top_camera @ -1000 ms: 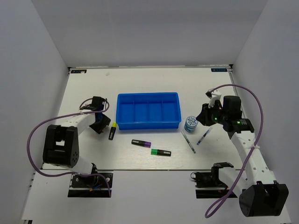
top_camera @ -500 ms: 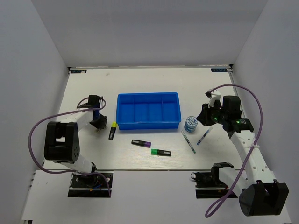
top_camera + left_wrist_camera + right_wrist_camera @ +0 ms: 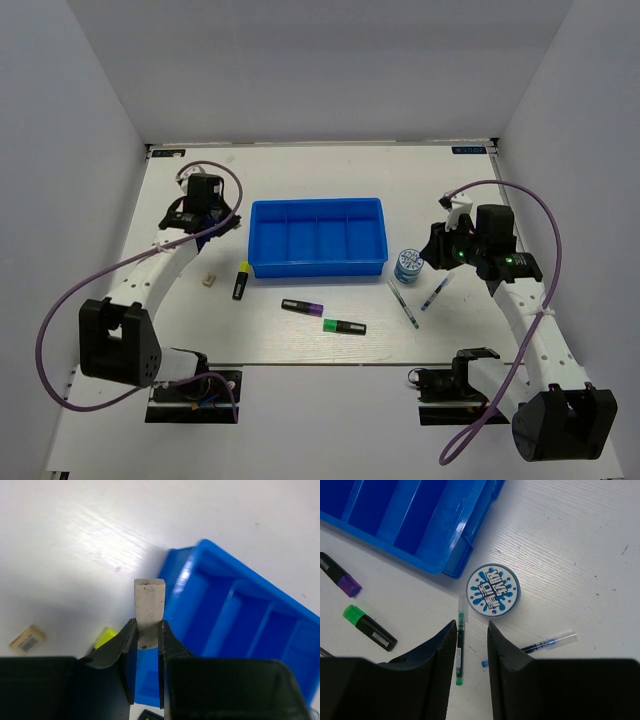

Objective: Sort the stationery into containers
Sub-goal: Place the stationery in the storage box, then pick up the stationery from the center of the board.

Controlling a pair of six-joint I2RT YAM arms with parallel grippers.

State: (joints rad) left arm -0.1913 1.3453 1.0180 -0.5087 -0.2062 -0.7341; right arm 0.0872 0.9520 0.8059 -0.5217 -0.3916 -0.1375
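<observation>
The tray's nearest section (image 3: 202, 612) is empty, so I will move my left gripper to the right in the top view, over that section, next. The small white block (image 3: 149, 605) will be released there.
My left gripper (image 3: 222, 220) (image 3: 147, 625) is shut on a small white block (image 3: 149, 605) and holds it just left of the blue four-compartment tray (image 3: 318, 267) (image 3: 210, 550). The yellow highlighter (image 3: 241, 279) (image 3: 105, 636) lies by the tray's front left corner. The purple highlighter (image 3: 302, 306) and green highlighter (image 3: 344, 326) lie in front of the tray. My right gripper (image 3: 440, 245) (image 3: 471, 625) is open and empty just short of the blue-white roll (image 3: 408, 265) (image 3: 493, 590). It hangs between the green pen (image 3: 403, 303) (image 3: 459, 650) and the blue pen (image 3: 436, 292) (image 3: 545, 643).
A small tan piece with a barcode (image 3: 207, 281) (image 3: 27, 639) lies on the table left of the yellow highlighter. White walls close in the table on three sides. All four tray compartments show only bare blue floor.
My left gripper rose from the table near the yellow highlighter and moved back toward the tray's left end with the white block. The tan piece stayed on the table. The right arm has not moved.
</observation>
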